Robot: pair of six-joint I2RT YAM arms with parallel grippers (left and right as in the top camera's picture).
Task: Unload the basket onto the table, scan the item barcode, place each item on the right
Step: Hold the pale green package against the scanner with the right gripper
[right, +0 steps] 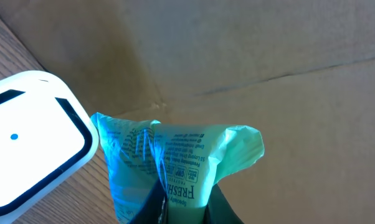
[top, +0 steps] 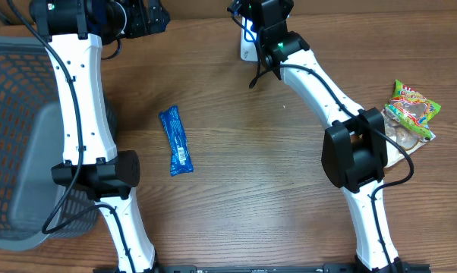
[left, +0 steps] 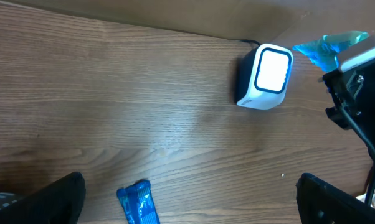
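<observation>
The right gripper next swings from the scanner (top: pixel 246 47) toward the right in the overhead view and releases the packet beside the colourful snack bag. Packages lie there.
A pale green printed packet (right: pixel 175 155) is pinched between the dark fingers of my right gripper (right: pixel 184 210), which is shut on it. The packet stands right beside the white scanner (right: pixel 32 143), and blue light from the scanner falls on its left side. In the left wrist view the scanner (left: pixel 265 76) shows its lit window, with the packet (left: pixel 327 48) just to its right. From overhead, the right gripper (top: pixel 253 23) hangs over the scanner (top: pixel 246 47) at the table's back edge. My left gripper (left: pixel 190 202) is open and holds nothing.
A blue wrapped bar (top: pixel 176 141) lies flat on the wooden table, left of centre, and its top end (left: pixel 138 203) shows between the left fingers. A colourful snack bag (top: pixel 412 112) lies at the right edge. A grey mesh basket (top: pixel 16 129) stands at the left.
</observation>
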